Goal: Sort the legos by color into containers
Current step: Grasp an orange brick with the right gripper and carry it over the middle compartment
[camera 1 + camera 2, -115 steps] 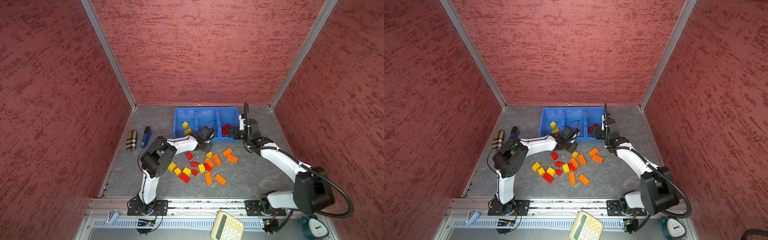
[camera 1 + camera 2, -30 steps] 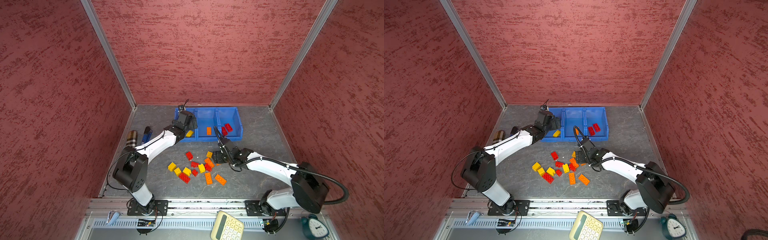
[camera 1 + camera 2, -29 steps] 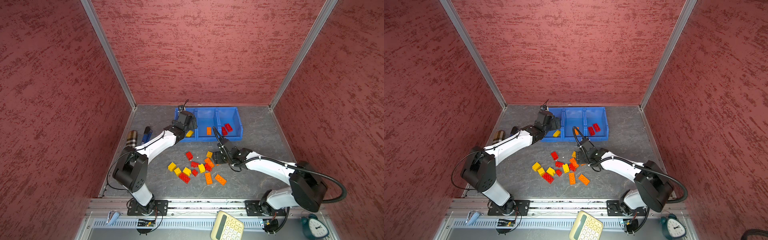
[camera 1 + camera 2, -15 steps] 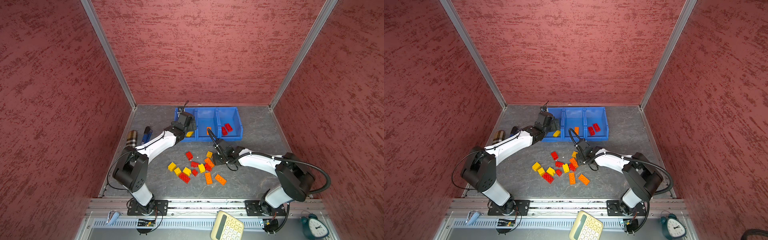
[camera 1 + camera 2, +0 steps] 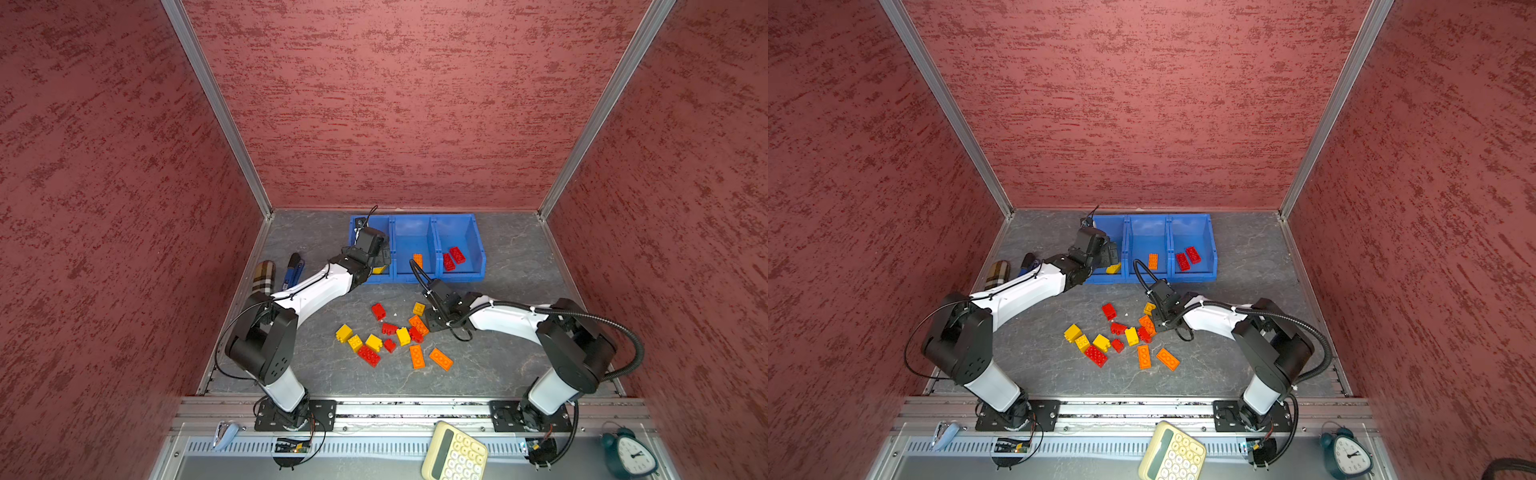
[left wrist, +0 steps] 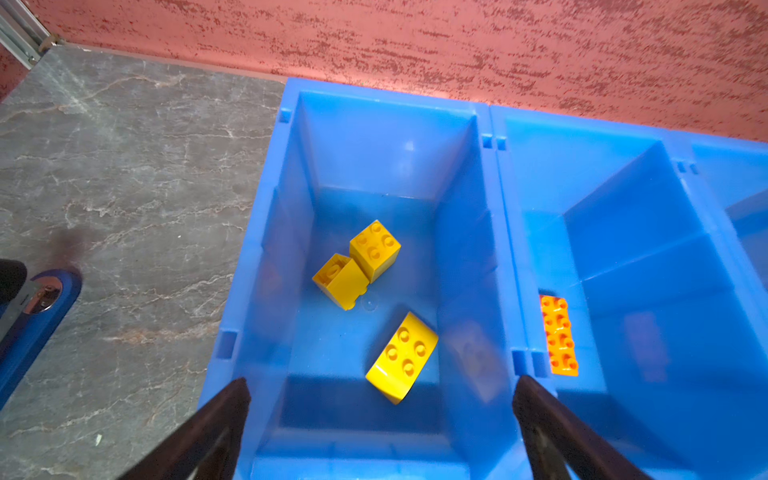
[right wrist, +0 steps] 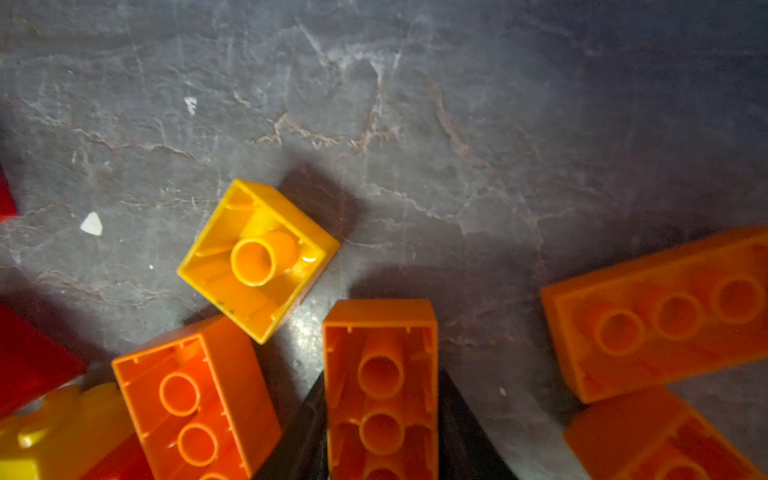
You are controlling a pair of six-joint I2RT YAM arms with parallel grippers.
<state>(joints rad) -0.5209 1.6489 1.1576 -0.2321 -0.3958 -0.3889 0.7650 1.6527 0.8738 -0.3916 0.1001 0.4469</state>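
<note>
The long lego should go into the middle container, which is farther outward and has an orange lego in it. My right gripper will move up and outward over it next and let the long lego go.
Three joined blue containers stand at the back of the table. In the left wrist view the left one holds three yellow legos. My left gripper hangs over it, open and with nothing in it, and shows in a top view. The middle container holds one orange lego and the right one two red legos. Loose yellow, orange and red legos lie mid-table. My right gripper sits low at the pile's right edge, closing on an upside-down long orange lego, with one jaw against each long side.
A plaid roll and a blue tool lie left of the containers. A calculator and a clock sit below the front rail. Red walls enclose the table on three sides. An upside-down yellow lego lies just beyond the one between my right jaws.
My right gripper has shifted only slightly, low at the pile, and is closing on the long orange lego. The left arm has barely moved over the left container, and its gripper has stayed wide open.
</note>
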